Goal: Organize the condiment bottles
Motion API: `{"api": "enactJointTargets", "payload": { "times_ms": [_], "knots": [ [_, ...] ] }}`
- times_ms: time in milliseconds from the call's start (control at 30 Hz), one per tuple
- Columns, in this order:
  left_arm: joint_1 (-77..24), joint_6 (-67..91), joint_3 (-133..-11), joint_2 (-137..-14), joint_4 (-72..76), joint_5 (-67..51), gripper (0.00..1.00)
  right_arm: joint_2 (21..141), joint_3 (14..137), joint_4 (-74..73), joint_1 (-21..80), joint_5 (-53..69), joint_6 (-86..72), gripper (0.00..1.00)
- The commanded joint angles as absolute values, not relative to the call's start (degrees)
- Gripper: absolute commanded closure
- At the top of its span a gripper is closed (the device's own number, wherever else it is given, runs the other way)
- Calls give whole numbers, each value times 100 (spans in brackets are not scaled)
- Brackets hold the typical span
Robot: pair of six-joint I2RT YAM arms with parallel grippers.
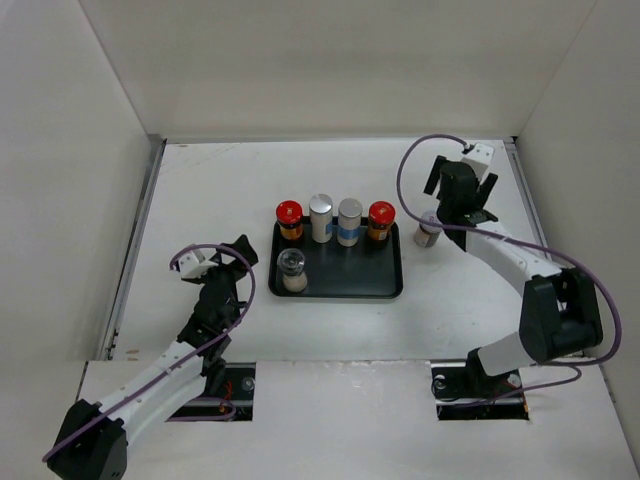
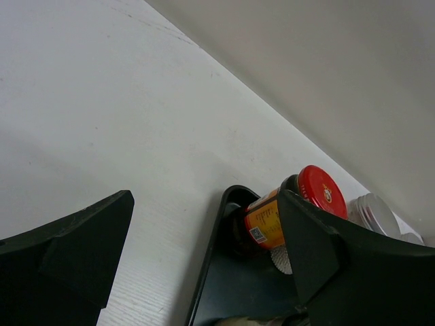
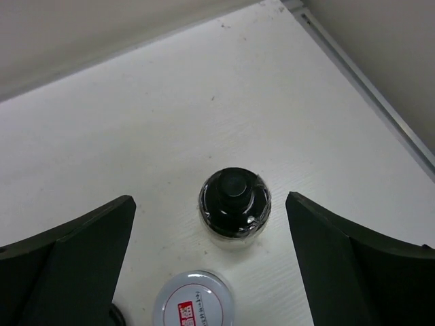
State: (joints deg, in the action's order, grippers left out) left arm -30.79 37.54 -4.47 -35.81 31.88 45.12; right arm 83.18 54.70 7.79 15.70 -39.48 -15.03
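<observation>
The right gripper, fingers spread, moves down around the black cap (image 3: pixel 235 197) next and closes, since the bottle stands below it, already lined up between my fingers.
Five condiment bottles stand on the black tray (image 1: pixel 345 285): a red-capped amber one (image 1: pixel 289 220), a silver-lidded one (image 1: pixel 320 216), a silver-lidded one with a blue band (image 1: pixel 349 221), a second red-capped one (image 1: pixel 381 220), and a grey-lidded shaker (image 1: pixel 293 270) in front. A white-lidded jar (image 1: pixel 428 230) stands right of the tray. My right gripper (image 1: pixel 458 205) is open above a black-capped bottle (image 3: pixel 234 204), which stands between its fingers untouched; the white-lidded jar (image 3: pixel 194 309) is beside it. My left gripper (image 1: pixel 237 262) is open and empty, left of the tray, facing the left red-capped bottle (image 2: pixel 299 207).
White walls enclose the table on three sides. A metal strip (image 3: pixel 370 81) runs along the right edge near the right gripper. The tray's left rim (image 2: pixel 214 258) lies close in front of the left gripper.
</observation>
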Motion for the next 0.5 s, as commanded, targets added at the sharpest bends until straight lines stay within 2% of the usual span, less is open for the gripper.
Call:
{"api": "enactJointTargets", "payload": {
  "times_ms": [0, 300, 400, 467],
  "knots": [
    [-3072, 3797, -439, -3604, 3314, 4412, 12, 8489, 5827, 333, 1262, -3384, -1608, 0],
    [-3133, 3797, -457, -3718, 3410, 4368, 12, 9210, 5985, 396, 787, -2480, -2048, 4],
    [-3116, 3806, -448, -3779, 3472, 4368, 12, 9360, 6029, 465, 751, -2364, -2144, 9],
    [-3133, 3806, -448, -3762, 3445, 4351, 12, 9413, 6021, 632, 743, -2416, -2145, 19]
  ]
}}
